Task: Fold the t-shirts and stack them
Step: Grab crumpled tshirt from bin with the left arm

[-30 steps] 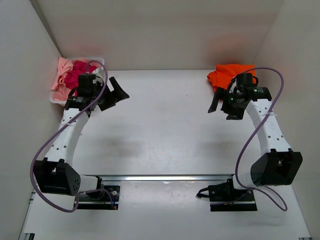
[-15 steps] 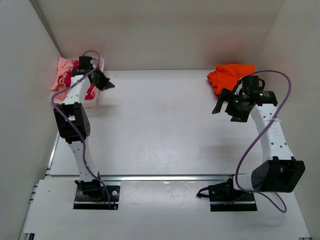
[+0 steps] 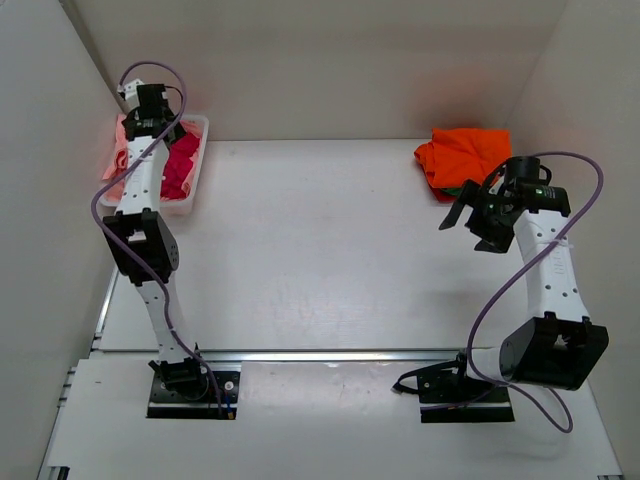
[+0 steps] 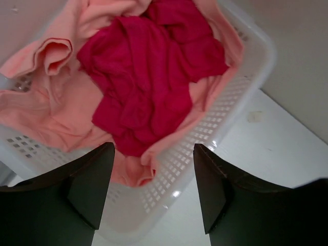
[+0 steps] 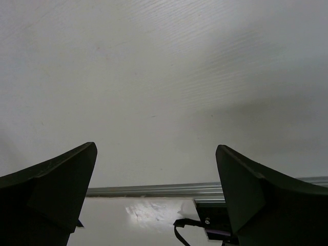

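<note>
The magenta shirt is on top of the pink cloth (image 4: 56, 107). So my left gripper should go down into the tub next, onto a raised fold of that shirt (image 4: 147, 96).
A magenta t-shirt (image 3: 182, 165) lies crumpled on salmon pink t-shirts (image 3: 118, 150) in a white tub (image 3: 197, 125) at the back left. In the left wrist view the magenta shirt (image 4: 148, 77) lies on the pink cloth (image 4: 56, 107) inside the perforated tub (image 4: 225, 102). My left gripper (image 3: 143, 118) hangs above the tub, open and empty (image 4: 154, 148). An orange t-shirt (image 3: 460, 155) lies folded on a stack at the back right. My right gripper (image 3: 470, 225) is just in front of it, open and empty, over bare table (image 5: 156, 148).
White walls close in the table on the left, back and right. A metal rail (image 3: 330, 355) runs across the near edge and shows in the right wrist view (image 5: 154, 191). The right arm's base mount (image 5: 215, 225) sits below it.
My left arm has swung from the table beside the tub to above the tub's back left. My right gripper has drifted right and slightly nearer, away from the orange shirt.
</note>
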{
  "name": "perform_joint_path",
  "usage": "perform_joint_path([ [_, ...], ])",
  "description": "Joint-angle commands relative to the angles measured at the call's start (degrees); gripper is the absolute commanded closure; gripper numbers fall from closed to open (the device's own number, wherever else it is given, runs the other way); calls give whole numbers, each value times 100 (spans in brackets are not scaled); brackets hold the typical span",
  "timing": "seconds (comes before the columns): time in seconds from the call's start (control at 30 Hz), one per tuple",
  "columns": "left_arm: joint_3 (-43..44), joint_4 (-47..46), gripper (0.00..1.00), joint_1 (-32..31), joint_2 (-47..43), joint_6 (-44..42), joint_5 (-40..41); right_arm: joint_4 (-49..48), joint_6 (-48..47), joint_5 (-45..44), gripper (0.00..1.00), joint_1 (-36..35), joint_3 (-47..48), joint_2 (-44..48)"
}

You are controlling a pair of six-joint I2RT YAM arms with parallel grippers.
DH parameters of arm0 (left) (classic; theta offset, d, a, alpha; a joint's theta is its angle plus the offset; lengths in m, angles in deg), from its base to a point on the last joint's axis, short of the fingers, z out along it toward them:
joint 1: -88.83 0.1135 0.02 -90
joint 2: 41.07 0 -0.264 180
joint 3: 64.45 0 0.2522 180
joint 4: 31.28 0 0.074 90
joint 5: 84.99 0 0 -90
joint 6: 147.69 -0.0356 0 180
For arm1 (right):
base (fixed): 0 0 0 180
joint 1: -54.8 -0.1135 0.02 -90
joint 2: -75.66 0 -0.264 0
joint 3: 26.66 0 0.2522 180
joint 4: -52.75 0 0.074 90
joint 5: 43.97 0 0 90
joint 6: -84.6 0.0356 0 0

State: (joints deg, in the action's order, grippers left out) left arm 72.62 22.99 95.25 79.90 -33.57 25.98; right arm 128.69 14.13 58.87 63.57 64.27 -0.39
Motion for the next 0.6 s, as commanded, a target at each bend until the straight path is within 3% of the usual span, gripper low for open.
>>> perform_joint_path([
  [0.0, 114, -404, 26, -141, 294, -708, 1120, 268, 121, 8, 0, 81, 88, -76],
  [0.43, 212, -605, 23, 211, 1561, -628, 1287, 796, 384, 289, 1, 159, 176, -498],
  [0.57, 552, -527, 22, 299, 2034, -558, 1252, 954, 333, 166, 0, 10, 623, -823],
])
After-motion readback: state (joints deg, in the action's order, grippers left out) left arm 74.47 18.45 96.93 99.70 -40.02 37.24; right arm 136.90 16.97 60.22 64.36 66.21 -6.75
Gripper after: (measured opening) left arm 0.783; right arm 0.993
